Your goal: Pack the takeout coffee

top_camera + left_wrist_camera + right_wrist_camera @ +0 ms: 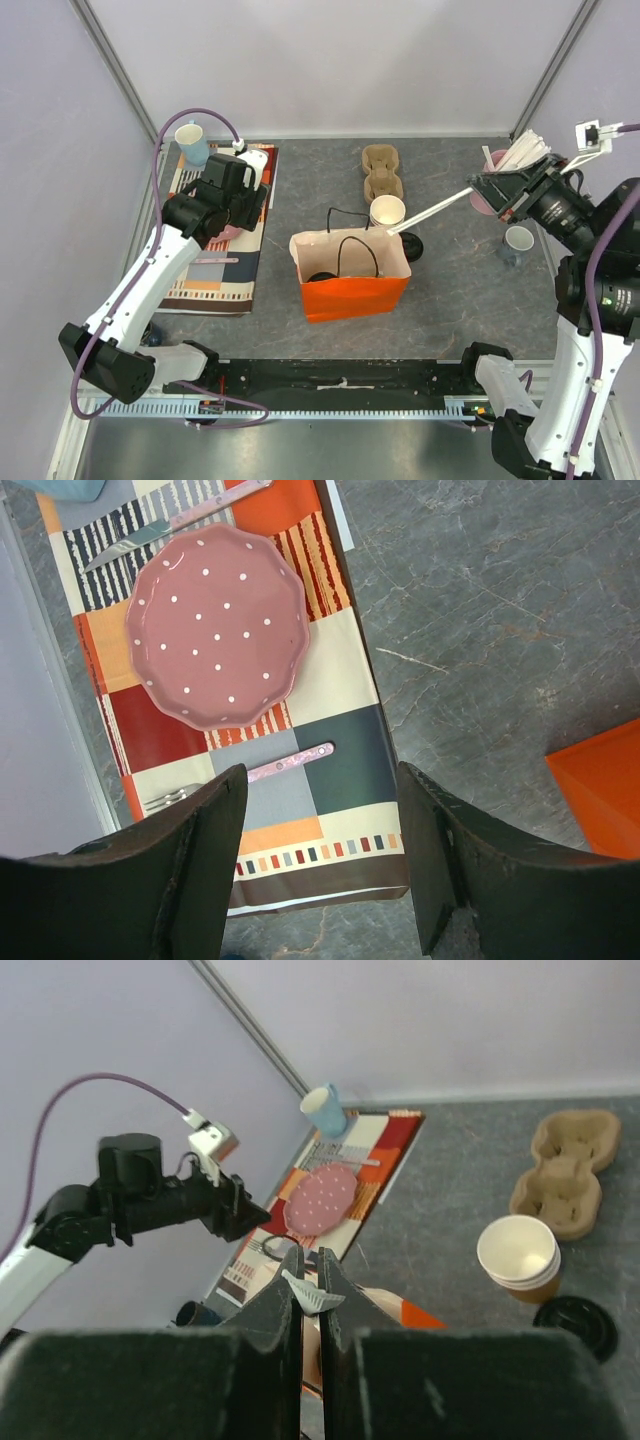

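The straw's far end only reaches the bag's rim, so the robot will move its right gripper toward the bag's opening (352, 256), tilt it downward and release the straw inside.
An orange paper bag (355, 290) stands open at the table's middle. A dark round shape (320, 275) shows inside it, like the black lid of the takeout coffee; the cup body is hidden. My right gripper (487, 192) is shut on one end of a long white straw (430, 210), whose far end reaches over the bag's back rim. In the right wrist view the gripper (308, 1260) pinches the straw's end (318, 1298), with the bag (415, 1315) beyond it. My left gripper (320, 780) is open and empty over the patterned placemat (340, 770), left of the bag (600, 790).
A stack of lidless paper cups (387, 211) and a loose black lid (411, 247) sit behind the bag. A cardboard cup carrier (381, 172) lies further back. A pink cup of straws (493, 190) and a mug (518, 243) stand right. A pink plate (218, 630) and a blue mug (192, 142) are on the placemat.
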